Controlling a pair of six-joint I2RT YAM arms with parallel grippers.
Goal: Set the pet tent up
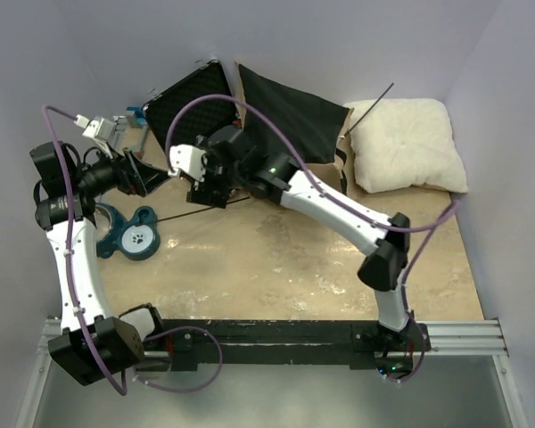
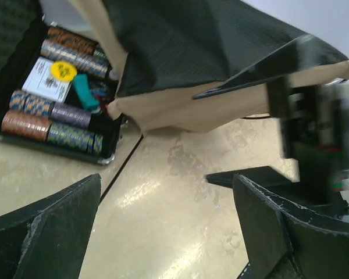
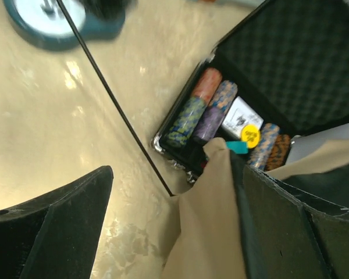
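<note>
The tan corner fold (image 3: 218, 168) is still well below my open right gripper and off to one side now, so I next need to lower the gripper and shift it toward the black panel to center the fold between its fingers.
The pet tent (image 1: 294, 111) lies slumped at the back of the table, black floor panel up with tan canvas at its edges; in the left wrist view the pet tent (image 2: 180, 110) hangs over the chip case. One thin dark pole (image 1: 205, 208) lies on the table. My left gripper (image 1: 156, 178) is open over bare table, left gripper (image 2: 167, 180) short of the fabric. My right gripper (image 1: 196, 183) is open above the tent's left corner. Tan canvas (image 3: 215, 221) lies well below the right gripper (image 3: 177, 171) jaws, off toward the right finger's side.
A black case of coloured chips (image 1: 192, 98) stands open at the back left, partly under the tent. A white fluffy pillow (image 1: 406, 143) sits at the back right. A blue paw-print holder (image 1: 134, 234) lies near the left arm. Walls close in on both sides.
</note>
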